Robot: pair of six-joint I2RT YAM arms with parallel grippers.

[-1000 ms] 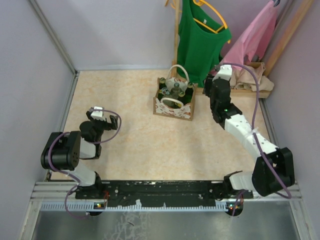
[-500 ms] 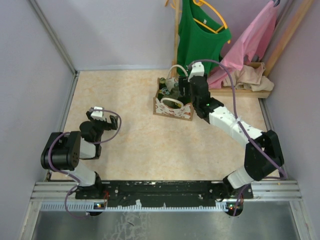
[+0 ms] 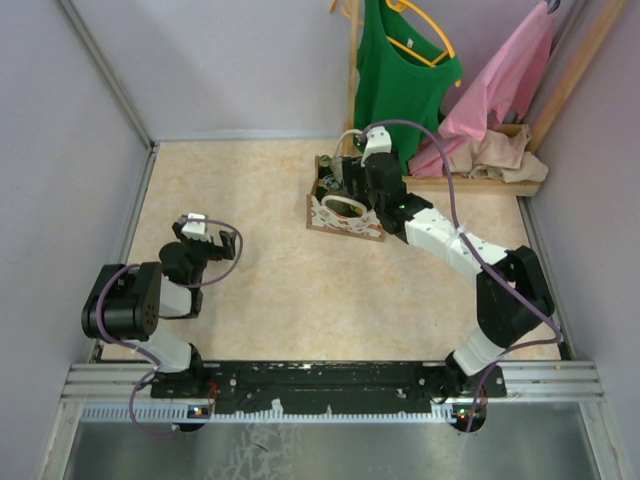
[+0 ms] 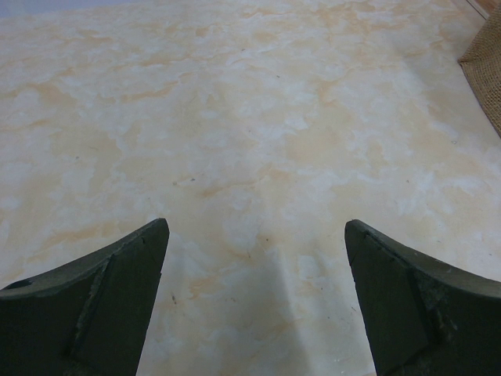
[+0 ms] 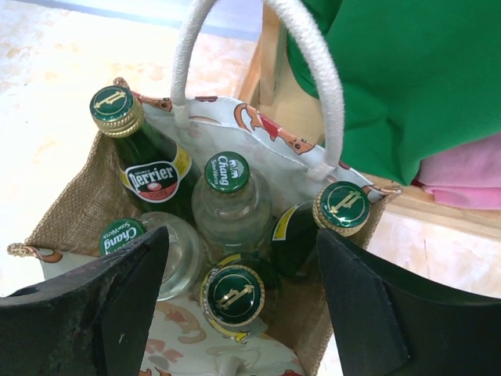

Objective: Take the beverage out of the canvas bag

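Note:
Next, my right gripper moves down into the bag's opening, onto the neck of the near Perrier bottle (image 5: 234, 297), as its cap already sits between my open fingers.
The canvas bag (image 3: 347, 217) stands at the back of the table, tan with a white patterned front and white handles. In the right wrist view the bag (image 5: 74, 215) is open and holds several bottles: green Perrier bottles (image 5: 233, 292) (image 5: 342, 205) (image 5: 113, 108) and clear Chang bottles (image 5: 227, 174) (image 5: 121, 236). My right gripper (image 5: 241, 243) is open just above the bag's mouth, its jaws straddling the near Perrier bottle without touching it; it also shows in the top view (image 3: 352, 182). My left gripper (image 4: 256, 235) (image 3: 203, 238) is open and empty over bare table, far left of the bag.
A wooden clothes rack base (image 3: 480, 182) stands right behind the bag, with a green shirt (image 3: 405, 70) and a pink garment (image 3: 505, 75) hanging over it. The green shirt hangs close over the bag's far handle (image 5: 317, 70). Grey walls close the left, back and right.
My right arm has swung left from beside the rack to over the bag and has lowered toward the bottles. The left arm has not moved.

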